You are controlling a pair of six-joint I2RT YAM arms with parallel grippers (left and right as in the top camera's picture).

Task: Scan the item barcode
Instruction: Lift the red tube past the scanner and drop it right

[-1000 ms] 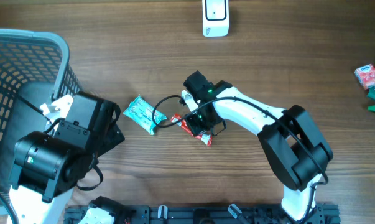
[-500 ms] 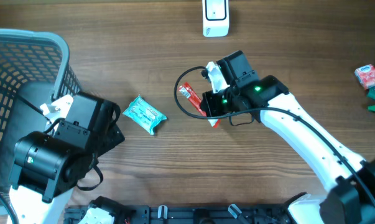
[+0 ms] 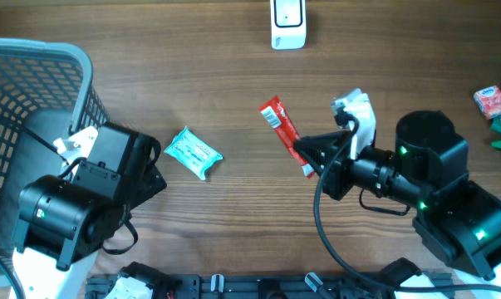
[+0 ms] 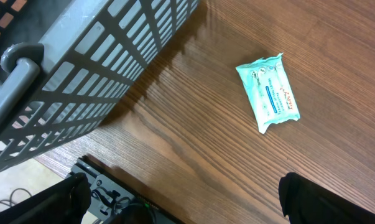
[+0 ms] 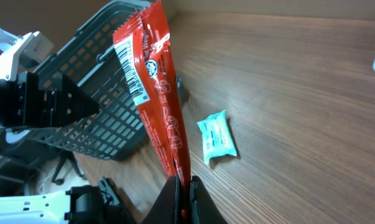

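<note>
The red packet's barcode label is uncovered for scanning. The packet goes outward over the scanner [image 3: 288, 22] in my right gripper next, then down beside the small packets for release.
My right gripper [image 3: 314, 156] [image 5: 182, 182] is shut on the lower end of a long red snack packet [image 3: 282, 133] [image 5: 155, 81], held up off the wooden table. The packet's white barcode label [image 5: 133, 71] shows near its upper end in the right wrist view. A white barcode scanner [image 3: 288, 22] stands at the far edge of the table, beyond the packet. My left gripper [image 4: 181, 205] is open and empty near the table's front left, with only its dark fingertips [image 4: 308, 199] showing. A teal packet [image 3: 193, 152] [image 4: 269, 91] lies flat on the table.
A grey plastic basket [image 3: 34, 100] [image 4: 87, 68] stands at the left, beside my left arm. More small packets [image 3: 498, 108] lie at the far right edge. The rig's frame [image 3: 258, 286] runs along the table's front edge.
My right arm has lifted the red packet off the table and swung back to the right, turning the packet from lying beside the teal one to held up in the air. The left arm has not moved.
</note>
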